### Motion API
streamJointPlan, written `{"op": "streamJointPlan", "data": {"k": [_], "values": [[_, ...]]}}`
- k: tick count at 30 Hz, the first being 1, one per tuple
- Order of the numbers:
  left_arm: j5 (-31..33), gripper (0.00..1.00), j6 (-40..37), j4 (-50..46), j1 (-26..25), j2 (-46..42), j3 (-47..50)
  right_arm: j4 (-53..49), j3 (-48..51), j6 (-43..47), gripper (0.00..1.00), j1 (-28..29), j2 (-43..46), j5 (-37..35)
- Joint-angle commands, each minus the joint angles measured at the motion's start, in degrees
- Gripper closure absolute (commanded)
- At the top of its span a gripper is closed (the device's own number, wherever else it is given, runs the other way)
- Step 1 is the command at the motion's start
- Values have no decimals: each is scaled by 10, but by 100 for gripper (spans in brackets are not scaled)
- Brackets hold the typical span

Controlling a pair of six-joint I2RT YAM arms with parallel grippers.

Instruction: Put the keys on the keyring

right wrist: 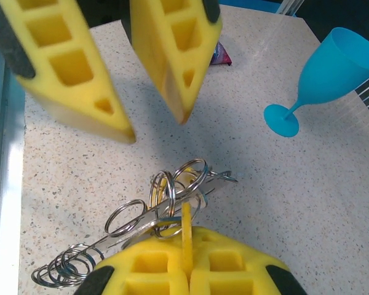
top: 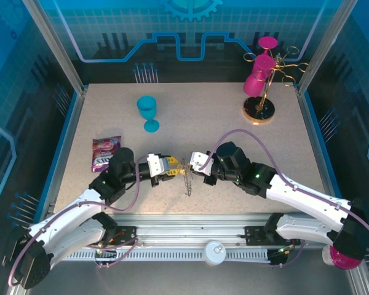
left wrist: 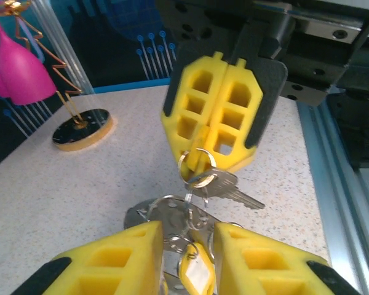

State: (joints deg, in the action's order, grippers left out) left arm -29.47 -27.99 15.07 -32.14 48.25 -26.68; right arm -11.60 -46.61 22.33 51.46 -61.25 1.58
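The right gripper tilts its fingers downward next, lowers the hanging bunch of keys onto the bare patch of tabletop farther outward from its base and releases the bunch.
The keys (top: 186, 171) hang in a bunch of metal rings just above the table, between my two grippers. My right gripper (top: 195, 165) is shut on the bunch. In the right wrist view its fingers (right wrist: 234, 264) pinch a thin yellow plastic edge among the rings (right wrist: 178, 184). In the left wrist view a silver key (left wrist: 234, 190) dangles from the ring at its tip (left wrist: 200, 163). My left gripper (left wrist: 187, 230) stands open; a yellow tag (left wrist: 197, 270) sits between its fingers, touching neither. A short chain of the keyring (top: 187, 184) trails toward the front.
A blue goblet (top: 149, 110) stands at the back left. A snack packet (top: 106, 153) lies by the left arm. The gold stand with pink cups (top: 261, 80) is at the back right. The table's metal front rail (top: 190, 221) runs in front of the grippers.
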Motion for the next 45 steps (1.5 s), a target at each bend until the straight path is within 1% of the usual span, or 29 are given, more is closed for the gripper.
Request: {"op": "streamJointPlan", "data": {"k": [1, 6, 7, 8, 12, 14, 16, 20, 23, 26, 30, 35, 39, 43, 45], "values": [[74, 73, 15, 72, 2, -27, 27, -2, -25, 10, 100, 2, -2, -11], [198, 69, 36, 167, 18, -59, 63, 0, -35, 19, 100, 0, -26, -17], [220, 67, 46, 185, 26, -63, 69, 1, -35, 23, 100, 0, -38, -16], [238, 64, 56, 199, 35, -66, 73, 3, -57, 26, 100, 0, -53, -15], [274, 53, 98, 230, 63, -71, 81, 44, -93, 6, 100, 2, -124, 12], [290, 43, 110, 238, 70, -73, 83, 76, -114, -17, 100, 6, -166, 18], [302, 36, 118, 242, 74, -77, 86, 99, -130, -47, 100, 6, -203, 19], [313, 27, 123, 231, 77, -86, 87, 133, -133, -83, 100, 4, -259, 17], [315, 25, 126, 228, 78, -83, 86, 147, -126, -93, 100, -10, -287, 15], [316, 23, 131, 221, 78, -81, 82, 105, -128, -42, 100, -21, -306, -29], [319, 21, 133, 211, 79, -79, 79, 59, -112, 0, 100, -51, -310, -61], [323, 19, 136, 200, 81, -76, 73, 21, -89, 43, 90, -78, -312, -125], [328, 18, 133, 188, 81, -75, 70, -2, -76, 76, 85, -87, -321, -188], [333, 19, 127, 170, 81, -70, 64, -20, -69, 101, 79, -94, -326, -235], [339, 19, 126, 161, 81, -68, 61, -27, -62, 119, 78, -97, -327, -260]]}}
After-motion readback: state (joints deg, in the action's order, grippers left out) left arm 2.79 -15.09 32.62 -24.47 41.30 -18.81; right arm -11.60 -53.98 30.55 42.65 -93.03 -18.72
